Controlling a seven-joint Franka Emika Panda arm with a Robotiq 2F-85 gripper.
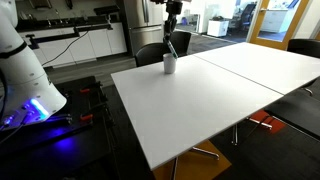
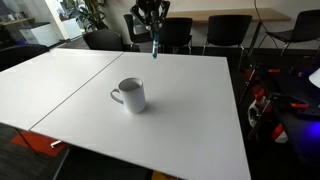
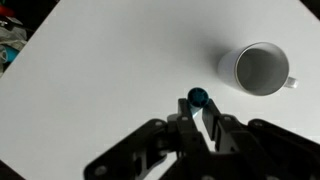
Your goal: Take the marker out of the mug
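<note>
My gripper moves down away from the mug (image 2: pixel 131 95) next and releases the marker on the bare tabletop beside it, since that open white patch lies below.
The mug (image 2: pixel 131 95) is a small grey-white cup standing upright on the big white table (image 2: pixel 190 120). It also shows in an exterior view (image 1: pixel 169 64) and in the wrist view (image 3: pixel 262 68), where its inside looks empty. My gripper (image 2: pixel 153 22) hangs well above the table, beyond the mug. It is shut on the marker (image 2: pixel 155 47), a thin dark stick hanging down from the fingers. In the wrist view the gripper (image 3: pixel 199 108) holds the marker end-on, with its bluish tip (image 3: pixel 198 97) showing between the fingertips. In an exterior view the marker (image 1: pixel 171 47) hangs above the mug.
Dark chairs (image 2: pixel 176 32) stand along the far side of the table. A seam (image 1: pixel 215 70) joins two table halves. A white robot base with blue light (image 1: pixel 30 95) stands beside the table. Cluttered items (image 3: pixel 12 45) lie past the table's corner.
</note>
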